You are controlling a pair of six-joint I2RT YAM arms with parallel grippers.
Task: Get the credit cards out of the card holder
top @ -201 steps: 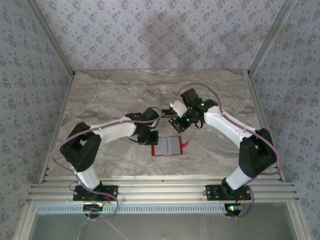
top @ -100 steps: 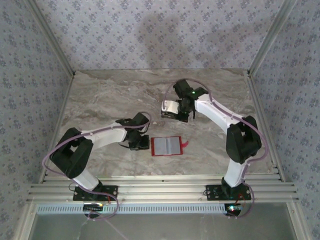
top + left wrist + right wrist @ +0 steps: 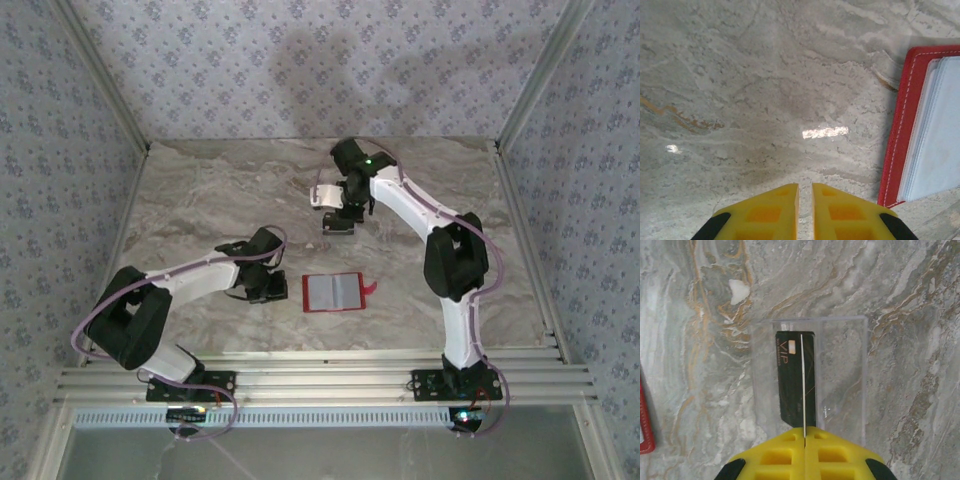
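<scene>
The edge-on card in my right gripper goes down toward the black VIP card [image 3: 796,377] in the clear tray [image 3: 840,370] next, and my right gripper releases it there.
The red card holder [image 3: 337,291] lies open on the marble table, its greyish clear window [image 3: 940,135] facing up. My left gripper [image 3: 266,284] hovers just left of it, fingers [image 3: 785,205] nearly together with a thin slit and nothing between them. My right gripper [image 3: 338,221] is further back, shut on a credit card [image 3: 803,385] seen edge-on as a thin whitish line. Below it a black credit card [image 3: 790,375] marked VIP lies inside a clear tray [image 3: 840,370]. The holder's red edge [image 3: 644,415] shows at the left of the right wrist view.
A small white patch [image 3: 738,291] shows in the marble's own pattern beyond the clear tray. Aluminium rails [image 3: 320,380] run along the near edge and patterned walls [image 3: 320,70] close in the back and sides.
My right gripper has carried its card from beside the holder toward the back of the table. My left gripper has drawn back leftward, away from the holder.
</scene>
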